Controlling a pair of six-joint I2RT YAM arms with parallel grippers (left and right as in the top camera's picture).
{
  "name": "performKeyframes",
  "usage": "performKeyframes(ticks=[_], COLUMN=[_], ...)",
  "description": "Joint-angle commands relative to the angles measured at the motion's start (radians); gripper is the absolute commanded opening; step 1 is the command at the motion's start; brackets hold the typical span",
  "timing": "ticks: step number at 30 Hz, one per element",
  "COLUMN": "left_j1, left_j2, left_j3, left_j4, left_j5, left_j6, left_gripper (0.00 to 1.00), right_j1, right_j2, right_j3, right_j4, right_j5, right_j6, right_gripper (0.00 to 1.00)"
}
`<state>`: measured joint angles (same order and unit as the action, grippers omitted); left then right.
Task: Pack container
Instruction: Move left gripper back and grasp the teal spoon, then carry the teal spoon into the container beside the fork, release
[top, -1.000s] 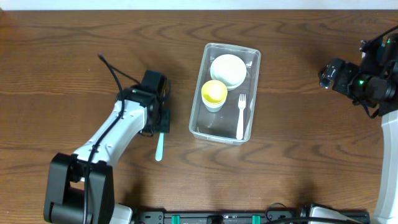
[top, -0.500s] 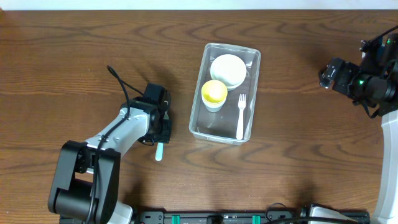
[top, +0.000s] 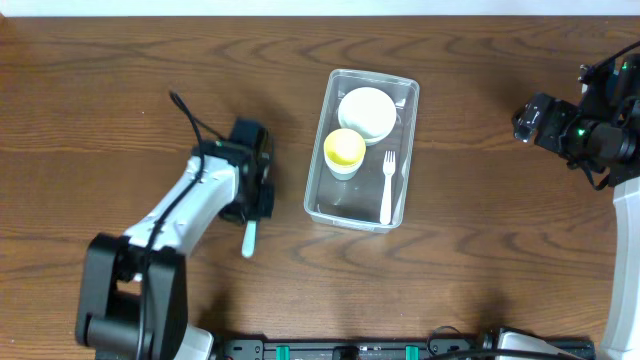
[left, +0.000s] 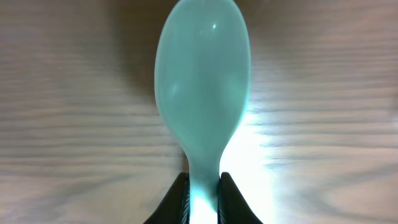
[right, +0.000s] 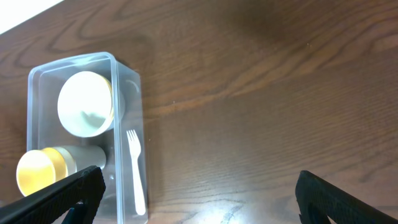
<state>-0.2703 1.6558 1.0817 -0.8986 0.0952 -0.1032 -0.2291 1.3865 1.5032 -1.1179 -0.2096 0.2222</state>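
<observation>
My left gripper carries the spoon (top: 249, 239) to the right in the overhead view next. It then releases the spoon, since the bare bottom of the container lies there beside the fork (top: 387, 185).
The clear plastic container (top: 409, 108) stands on the table's middle and holds a white bowl (top: 364, 112), a yellow cup (top: 344, 150) and a white fork (top: 387, 185). It also shows in the right wrist view (right: 127, 74). My left gripper (top: 256, 210) is shut on the handle of a pale teal spoon (top: 249, 239), left of the container. In the left wrist view the spoon's bowl (left: 202, 74) shows at the upper middle, its handle pinched between the fingers (left: 203, 198). My right gripper (right: 196, 196) is open wide and empty, high at the far right.
The wooden table (top: 120, 90) spreads around the container. The right arm (top: 580, 130) hangs at the right edge. A black rail (top: 350, 350) runs along the front edge.
My left gripper has closed on the spoon and shifted slightly up and left; the spoon has moved with it. The right arm has not moved.
</observation>
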Motion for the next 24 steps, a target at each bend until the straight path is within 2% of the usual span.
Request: performKeyframes(ticks=[1, 6, 11, 16, 24], left_j1=[-0.014, -0.102, -0.292, -0.421, -0.487], left_j2=[-0.103, -0.166, -0.168, -0.066, 0.171], left_j3=[0.191, 0.388, 0.431, 0.431, 0.431], left_j4=[-0.082, -0.163, -0.065, 0.033, 0.151], left_j5=[0.008, 0.113, 0.122, 0.055, 0.055], left_j6=[0.002, -0.001, -0.052, -0.091, -0.105], left_gripper=[0.08, 0.06, 0.06, 0.06, 0.06], right_j1=[-0.010, -0.010, -0.010, -0.010, -0.010], right_j2=[0.000, 0.000, 0.000, 0.000, 0.000], right_j3=[0.005, 0.005, 0.005, 0.005, 0.005], right_j4=[0.000, 0.000, 0.000, 0.000, 0.000], right_j5=[-0.004, -0.004, -0.004, -0.004, -0.004], right_j6=[-0.014, -0.014, -0.014, -0.014, -0.014], right_gripper=[0.99, 0.99, 0.99, 0.99, 0.99])
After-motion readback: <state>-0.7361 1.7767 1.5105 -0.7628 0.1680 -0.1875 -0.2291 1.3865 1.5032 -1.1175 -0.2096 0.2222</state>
